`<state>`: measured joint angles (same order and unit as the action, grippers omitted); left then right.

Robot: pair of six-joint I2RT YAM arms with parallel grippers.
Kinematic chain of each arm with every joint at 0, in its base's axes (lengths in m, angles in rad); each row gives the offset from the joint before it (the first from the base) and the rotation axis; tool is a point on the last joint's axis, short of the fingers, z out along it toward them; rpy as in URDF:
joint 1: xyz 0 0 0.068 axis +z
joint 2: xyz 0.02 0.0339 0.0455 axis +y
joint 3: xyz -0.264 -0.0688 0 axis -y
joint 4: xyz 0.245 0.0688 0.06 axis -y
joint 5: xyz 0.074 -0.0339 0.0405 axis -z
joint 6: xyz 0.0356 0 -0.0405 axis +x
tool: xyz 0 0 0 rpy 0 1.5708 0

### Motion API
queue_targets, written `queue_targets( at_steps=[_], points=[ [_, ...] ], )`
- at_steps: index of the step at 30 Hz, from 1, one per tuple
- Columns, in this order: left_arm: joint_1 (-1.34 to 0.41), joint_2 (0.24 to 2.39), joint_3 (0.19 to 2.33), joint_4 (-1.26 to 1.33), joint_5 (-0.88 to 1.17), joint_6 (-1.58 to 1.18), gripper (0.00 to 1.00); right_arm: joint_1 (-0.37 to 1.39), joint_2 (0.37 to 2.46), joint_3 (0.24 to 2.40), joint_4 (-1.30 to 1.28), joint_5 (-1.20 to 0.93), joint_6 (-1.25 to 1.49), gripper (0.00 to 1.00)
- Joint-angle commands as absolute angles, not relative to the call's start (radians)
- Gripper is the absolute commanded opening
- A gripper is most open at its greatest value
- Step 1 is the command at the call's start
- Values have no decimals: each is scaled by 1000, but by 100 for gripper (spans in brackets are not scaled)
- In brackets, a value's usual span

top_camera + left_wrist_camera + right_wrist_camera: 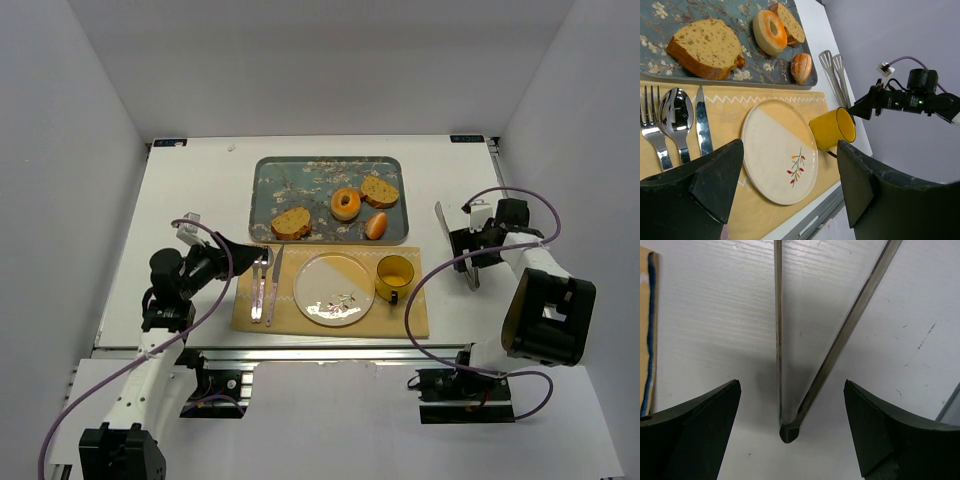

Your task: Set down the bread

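The metal tongs' handle is below the right gripper, between its open fingers, so the gripper will go down around both arms near the joined end (795, 409) and close.
The bread (291, 222), a large golden-brown slice with a darker crust, lies at the front left of the blue floral tray (280, 175). It also shows in the left wrist view (705, 47). My left gripper (248, 257) is open and empty above the cutlery on the placemat, apart from the bread. In the left wrist view the left gripper (790, 187) frames the white plate (779, 150). My right gripper (792, 427) is open and low over the table, with the joined end of the metal tongs (790, 430) between its fingers, not gripped. It sits at the right (468, 262).
The tray also holds a ring doughnut (346, 203), a smaller darker slice (379, 190) and a small bun (376, 226). The yellow placemat (415, 320) carries the plate (334, 289), a yellow mug (394, 277), and fork, spoon and knife (264, 285). White walls stand on three sides.
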<state>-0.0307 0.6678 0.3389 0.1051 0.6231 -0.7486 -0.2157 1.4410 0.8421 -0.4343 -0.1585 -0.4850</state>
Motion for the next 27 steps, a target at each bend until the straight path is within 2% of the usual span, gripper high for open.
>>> queue_targets(
  at_steps=[1,17,27],
  points=[
    [-28,693,341,205,649,-764,84,-230,1483,890,-380,-166,-524,88],
    [-28,672,347,160,640,-764,84,-238,1606,904,-298,-176,-496,80],
    [-28,650,359,127,629,-764,84,-238,1631,887,-261,-172,-483,79]
  ],
)
